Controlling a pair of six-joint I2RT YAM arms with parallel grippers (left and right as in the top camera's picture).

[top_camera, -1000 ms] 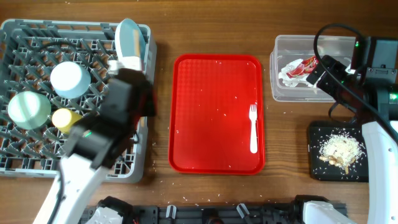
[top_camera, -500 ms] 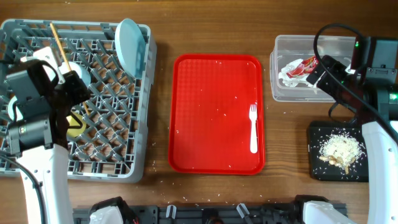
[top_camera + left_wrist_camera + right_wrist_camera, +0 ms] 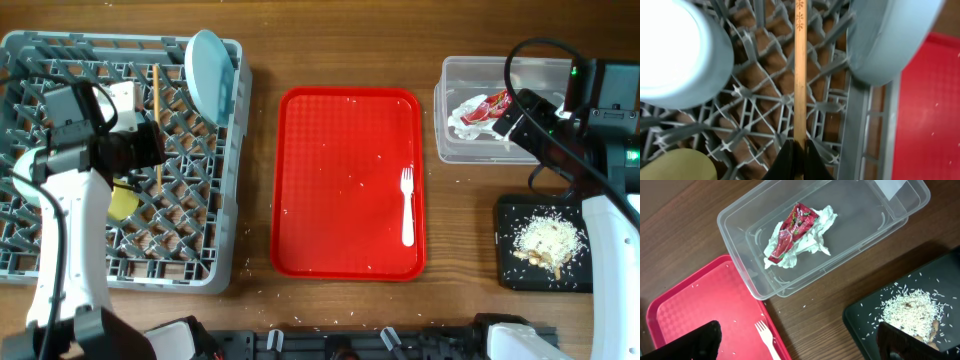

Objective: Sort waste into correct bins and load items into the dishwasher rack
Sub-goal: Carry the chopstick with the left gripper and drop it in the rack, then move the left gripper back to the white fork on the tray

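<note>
The chopstick goes with my left gripper toward the rack's edge by the red tray next, then onto empty rack wires (image 3: 187, 132) (image 3: 831, 94) beside the upright plate.
My left gripper (image 3: 799, 161) is shut on the near end of the thin wooden chopstick (image 3: 800, 75), which lies along the grey dishwasher rack (image 3: 860, 120) between the light blue bowl (image 3: 680, 55) and the upright light blue plate (image 3: 890, 40). The yellow cup (image 3: 122, 200) and pale green saucer (image 3: 22, 175) sit in the rack too. The white fork (image 3: 407, 205) lies on the red tray (image 3: 330, 180). My right gripper (image 3: 797, 342) hangs open near the clear tub (image 3: 820, 235), which holds the red wrapper (image 3: 792, 230). Rice scraps (image 3: 910, 310) lie on the black tray (image 3: 865, 320).
Loose rice grains dot the red serving tray and the wood around the black tray. A strip of bare table (image 3: 255, 180) separates the rack from the red tray. The right arm's cable (image 3: 520, 60) loops over the tub.
My left arm has swung back over the rack and carried the chopstick from the rack's right part to its middle. The right arm has not moved.
</note>
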